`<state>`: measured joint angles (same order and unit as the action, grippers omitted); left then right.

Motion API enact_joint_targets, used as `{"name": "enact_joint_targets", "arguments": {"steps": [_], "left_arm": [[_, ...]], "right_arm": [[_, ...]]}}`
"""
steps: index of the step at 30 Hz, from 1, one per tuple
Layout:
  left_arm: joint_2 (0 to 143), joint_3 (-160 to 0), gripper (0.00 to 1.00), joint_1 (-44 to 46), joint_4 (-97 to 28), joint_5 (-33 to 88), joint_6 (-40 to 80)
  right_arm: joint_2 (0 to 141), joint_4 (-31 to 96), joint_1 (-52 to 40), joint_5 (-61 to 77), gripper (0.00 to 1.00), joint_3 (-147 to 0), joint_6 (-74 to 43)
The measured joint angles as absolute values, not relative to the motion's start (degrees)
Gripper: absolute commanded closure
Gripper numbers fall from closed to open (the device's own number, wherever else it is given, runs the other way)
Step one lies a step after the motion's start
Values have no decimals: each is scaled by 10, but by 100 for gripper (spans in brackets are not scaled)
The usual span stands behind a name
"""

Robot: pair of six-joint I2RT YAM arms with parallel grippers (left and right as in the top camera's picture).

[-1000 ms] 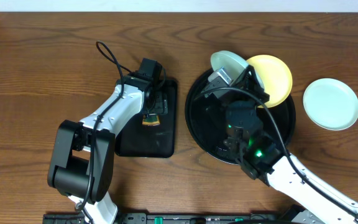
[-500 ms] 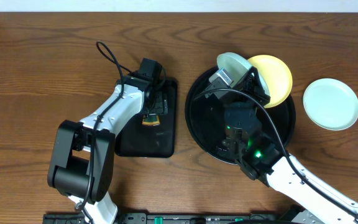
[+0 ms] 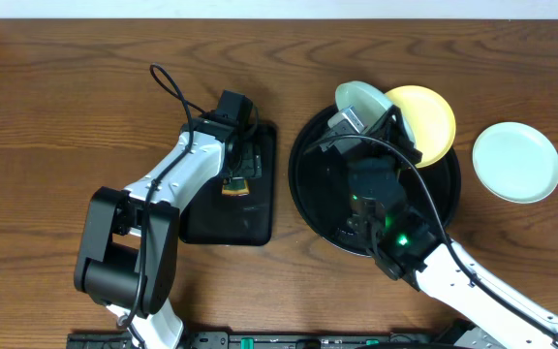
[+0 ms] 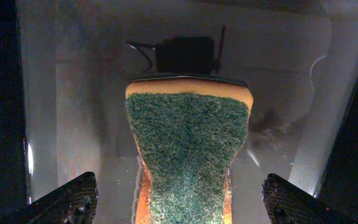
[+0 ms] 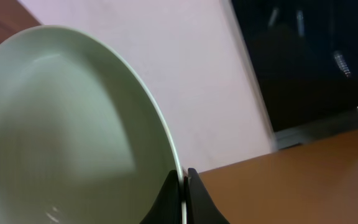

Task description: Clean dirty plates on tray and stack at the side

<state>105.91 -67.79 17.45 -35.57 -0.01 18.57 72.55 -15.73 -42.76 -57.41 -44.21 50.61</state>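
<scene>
The second mint-green plate [image 3: 516, 162] lies flat to the right of my right gripper in the overhead view, so I should swing over it, level, lower and release my tilted plate.
My right gripper [image 5: 183, 194] is shut on the rim of a pale mint-green plate [image 5: 61, 130] and holds it tilted up on edge. From overhead, this plate [image 3: 355, 95] hangs over the far rim of the round black tray [image 3: 310, 199]. A yellow plate [image 3: 426, 121] leans on the tray's far right edge. The second mint-green plate [image 3: 516, 162] lies flat on the table to the right. My left gripper [image 4: 179, 208] is open, its fingers wide apart on both sides of a green-and-orange sponge [image 4: 188, 149], not touching it.
The sponge [image 3: 237, 184] lies on a small black rectangular tray [image 3: 211, 225] left of the round tray, under my left gripper [image 3: 243, 163]. The right arm's body covers much of the round tray. Brown wooden table lies all around.
The held mint-green plate has shifted a little to the right above the tray's far rim. The left arm and sponge have not moved.
</scene>
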Motion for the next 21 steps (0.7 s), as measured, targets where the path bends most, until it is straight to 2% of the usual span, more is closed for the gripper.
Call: {"name": "enact_joint_targets", "arguments": {"steps": [5, 9, 16, 21], "left_arm": [[1059, -678, 14, 175, -356, 0, 185], [1059, -678, 14, 175, -356, 0, 186], [1059, -678, 14, 175, -356, 0, 185], [1059, -678, 14, 175, -356, 0, 186]], "right_arm": [[725, -28, -396, -468, 99, -444, 365], [725, 18, -327, -329, 99, -444, 209], [730, 30, -130, -134, 99, -444, -17], [730, 30, 29, -66, 99, -444, -100]]}}
